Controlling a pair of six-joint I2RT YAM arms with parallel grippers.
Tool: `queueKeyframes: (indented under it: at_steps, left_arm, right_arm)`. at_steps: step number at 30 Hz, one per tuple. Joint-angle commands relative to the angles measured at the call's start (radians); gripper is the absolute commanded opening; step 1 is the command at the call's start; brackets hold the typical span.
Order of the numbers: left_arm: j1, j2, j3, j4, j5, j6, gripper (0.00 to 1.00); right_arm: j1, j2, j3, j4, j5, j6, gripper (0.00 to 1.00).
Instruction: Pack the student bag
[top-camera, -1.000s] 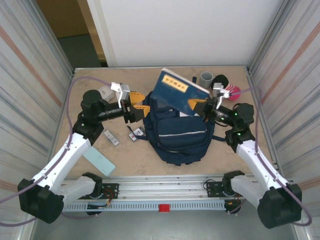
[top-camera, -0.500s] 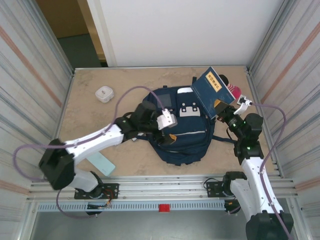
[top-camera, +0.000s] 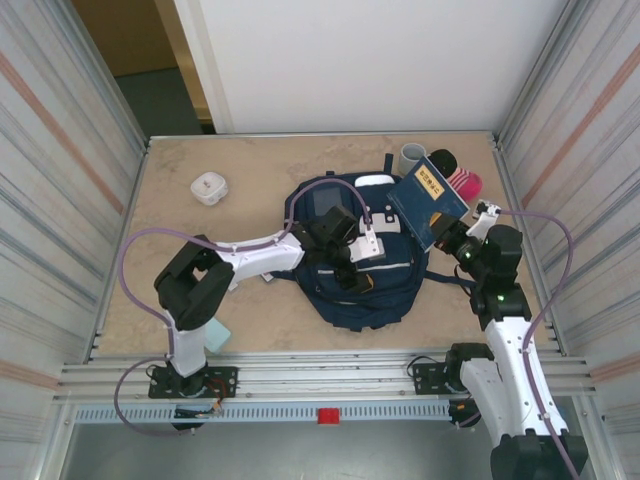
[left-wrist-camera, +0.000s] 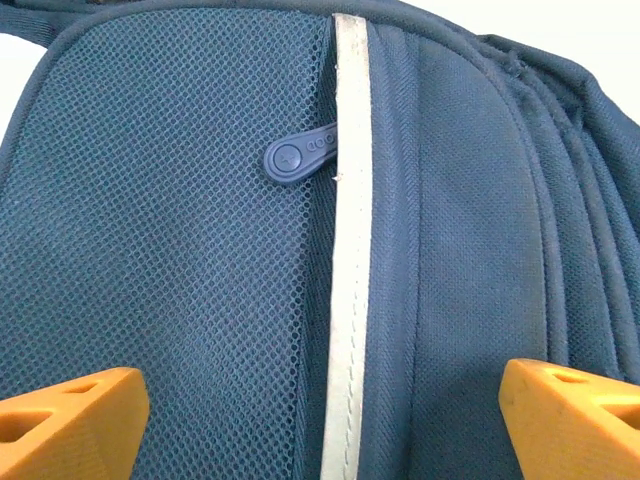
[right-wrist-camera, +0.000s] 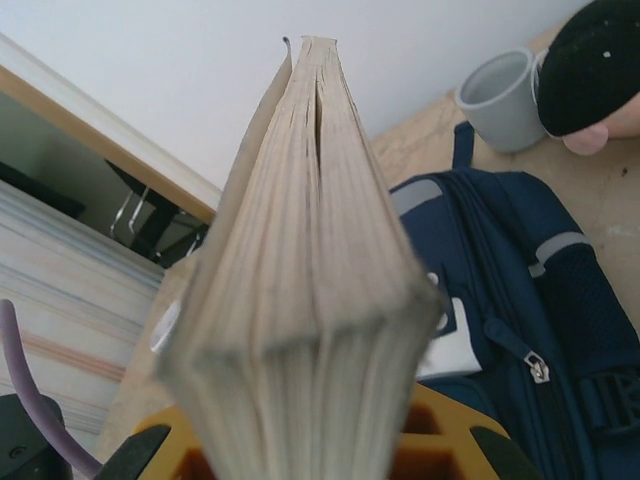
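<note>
Next, my left gripper moves down onto the fabric beside the white stripe (left-wrist-camera: 350, 300), then closes on the bag's upper zip edge.
The student bag (top-camera: 375, 290), navy with a thin white stripe, lies flat in the middle of the table. My left gripper (top-camera: 348, 272) hovers low over the bag's front; in the left wrist view it (left-wrist-camera: 320, 425) is open, one orange finger (left-wrist-camera: 70, 420) at each bottom corner. Between them run mesh fabric, the white stripe (left-wrist-camera: 350, 300) and a zipper pull (left-wrist-camera: 295, 157). My right gripper (top-camera: 448, 238) is shut on a blue book (top-camera: 428, 203), held tilted beside the bag's top right corner. The right wrist view looks along the book's page edges (right-wrist-camera: 300, 250), with the bag (right-wrist-camera: 520, 280) below right.
A small white case (top-camera: 208, 187) lies at the back left. A grey cup (top-camera: 413, 157) and a black-and-pink object (top-camera: 457, 172) stand at the back right, behind the book. A pale teal card (top-camera: 217, 337) lies near the left arm's base. Corrugated walls close both sides.
My left arm has swung from the bag's left side onto its front and its gripper has stayed open. My right gripper has carried the book from over the bag off to its right.
</note>
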Motion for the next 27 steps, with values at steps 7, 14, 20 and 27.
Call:
queueKeyframes:
  at_steps: [7,14,20,27]
  left_arm:
    - [-0.013,-0.053,-0.041,-0.073,0.082,0.093,0.97]
    - [-0.014,-0.057,-0.051,-0.092,0.023,0.097,0.97]
    - [-0.026,-0.017,-0.041,-0.037,-0.215,0.046,0.8]
    - [-0.029,-0.119,-0.114,0.038,-0.345,-0.046,0.06]
  right_arm:
    - [-0.007,0.041,0.051,0.019,-0.032,-0.005,0.0]
    - [-0.006,0.073,0.053,0.058,-0.067,0.002,0.0]
    - [-0.005,0.063,0.065,0.037,-0.077,-0.024,0.0]
    - [-0.005,0.061,0.087,-0.001,-0.085,-0.038,0.0]
